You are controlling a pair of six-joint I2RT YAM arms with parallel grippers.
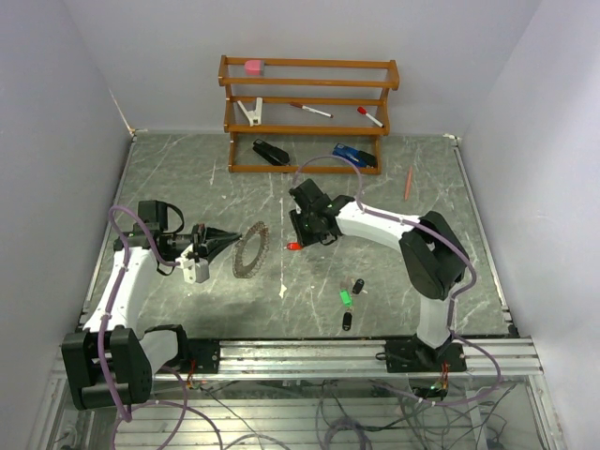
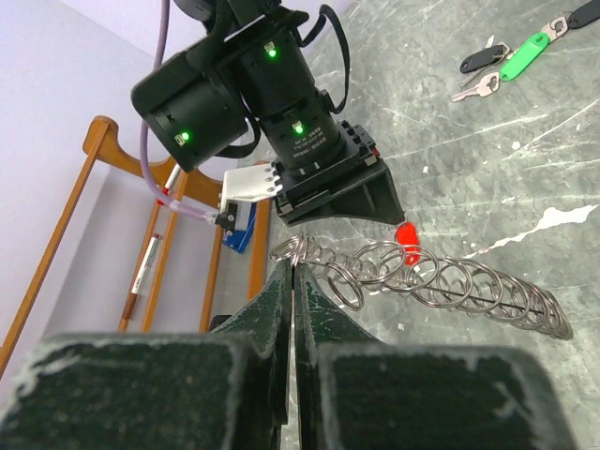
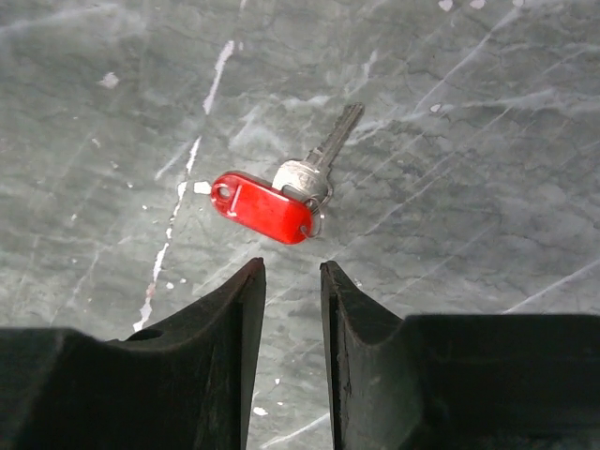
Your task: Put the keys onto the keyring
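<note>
The right gripper lowers its open fingers next and closes where the ring joining red tag and key (image 3: 318, 221) juts past the tag's end, since the ring lies below.
The keyring (image 1: 251, 248), a large silvery ring strung with many small wire loops, hangs in the air left of the table's middle. My left gripper (image 1: 234, 241) is shut on its rim; the left wrist view shows the jaws (image 2: 295, 267) pinching one loop, with the keyring (image 2: 441, 281) stretching to the right. The red key (image 1: 293, 246) lies flat on the table just right of the ring. My right gripper (image 1: 299, 238) hovers over it, open and empty; in the right wrist view the red key (image 3: 264, 207) lies just beyond the gripper (image 3: 292, 270). A green key (image 1: 345, 297) and two black keys (image 1: 358, 286) (image 1: 347, 320) lie nearer the front.
A wooden rack (image 1: 309, 103) stands at the back with a pink block (image 1: 253, 67), a clip, two red-capped markers (image 1: 310, 111), a black stapler (image 1: 271, 152) and a blue object (image 1: 354, 156). A pencil (image 1: 409, 183) lies at the right. Walls close in both sides.
</note>
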